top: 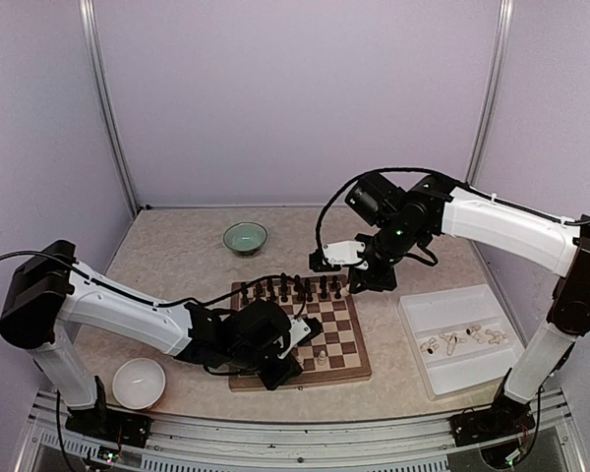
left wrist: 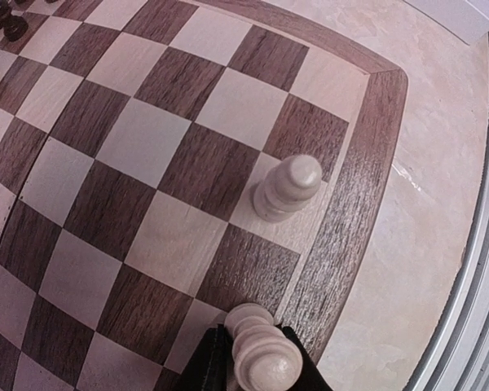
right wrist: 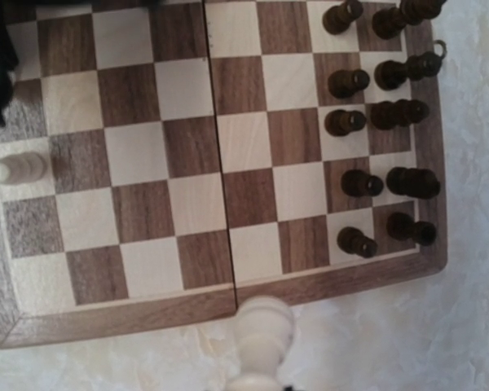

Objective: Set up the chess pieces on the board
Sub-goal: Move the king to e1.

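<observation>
My right gripper crosses to its left in the top view next, lowers the chess piece onto the empty pale second-row square (right wrist: 72,103) below and releases it.
The board (top: 346,336) lies in the middle of the table. My left gripper (top: 281,371) is over its near edge, shut on a cream chess piece (left wrist: 259,352) whose base is at a pale square in the nearest row; I cannot tell whether it touches. Another cream piece (left wrist: 287,187) stands one square away on a pale square by the border, also seen from the top (top: 321,359). My right gripper (top: 360,281) hovers beside the board's far right corner, shut on a cream piece (right wrist: 263,330) over the table just off the board's edge (right wrist: 130,314).
Dark chessmen (top: 293,288) fill two rows along the board's far edge. A white tray (top: 472,369) at the right holds several loose cream pieces (top: 456,340). A green bowl (top: 245,236) sits at the back and a white bowl (top: 139,382) at the front left.
</observation>
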